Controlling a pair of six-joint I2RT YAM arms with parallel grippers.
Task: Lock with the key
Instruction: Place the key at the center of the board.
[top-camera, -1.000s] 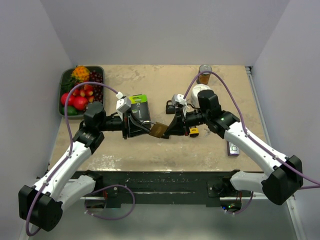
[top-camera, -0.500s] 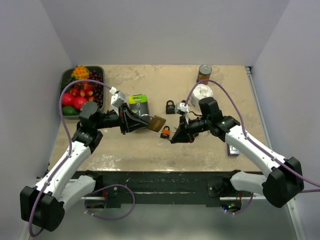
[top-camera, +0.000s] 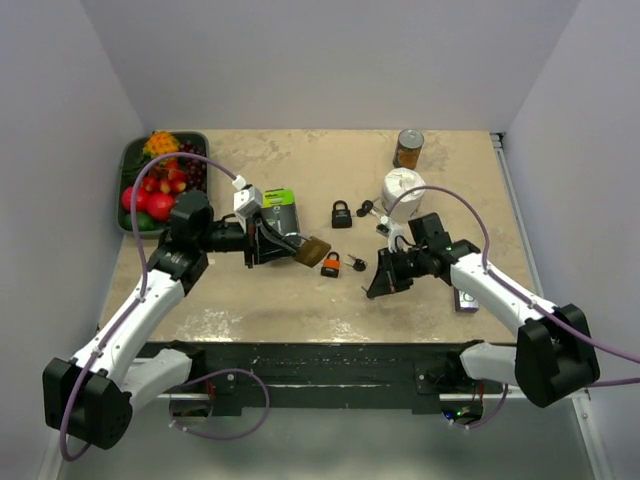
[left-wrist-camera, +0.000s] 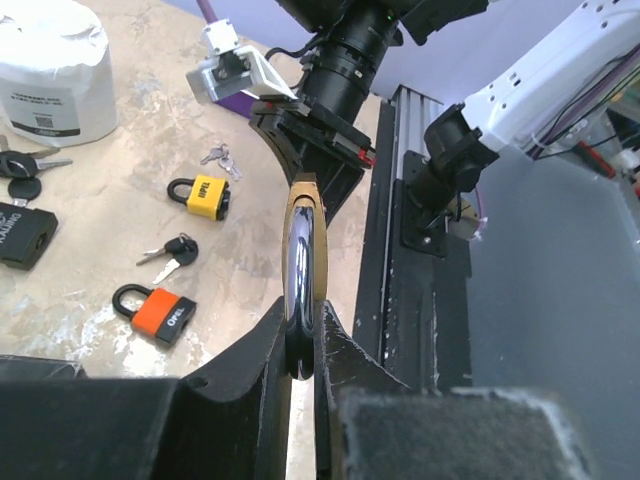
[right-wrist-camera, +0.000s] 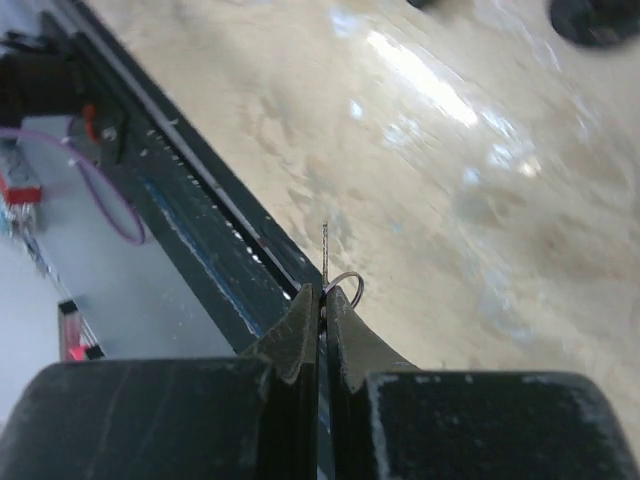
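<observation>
The front part of the table is bare, so I should next lower my left gripper back past the orange padlock, to the right in the top view, and onto that part of the table.
My left gripper (top-camera: 287, 244) is shut on a brass padlock (top-camera: 313, 250) and holds it above the table, left of centre. In the left wrist view the brass padlock (left-wrist-camera: 304, 250) stands edge-on, with its lower end pinched between my left gripper (left-wrist-camera: 301, 345). My right gripper (top-camera: 379, 286) is shut on a small key and hovers right of centre, near the front. The right wrist view shows the thin key (right-wrist-camera: 326, 255) with its ring sticking out of my closed right gripper (right-wrist-camera: 323, 300), over the table's front edge. The two grippers are well apart.
An orange padlock (top-camera: 331, 265), a black padlock (top-camera: 342, 213) and loose keys (top-camera: 357, 264) lie mid-table. A yellow padlock (left-wrist-camera: 205, 195) lies under the right arm. A white roll (top-camera: 402, 187), a can (top-camera: 409, 148), a green-black box (top-camera: 278, 204), a fruit tray (top-camera: 125, 168) and a purple item (top-camera: 466, 298) stand around.
My right gripper has drawn back from the brass padlock, to the right and toward the near edge, with the key. My left gripper has shifted slightly with the padlock.
</observation>
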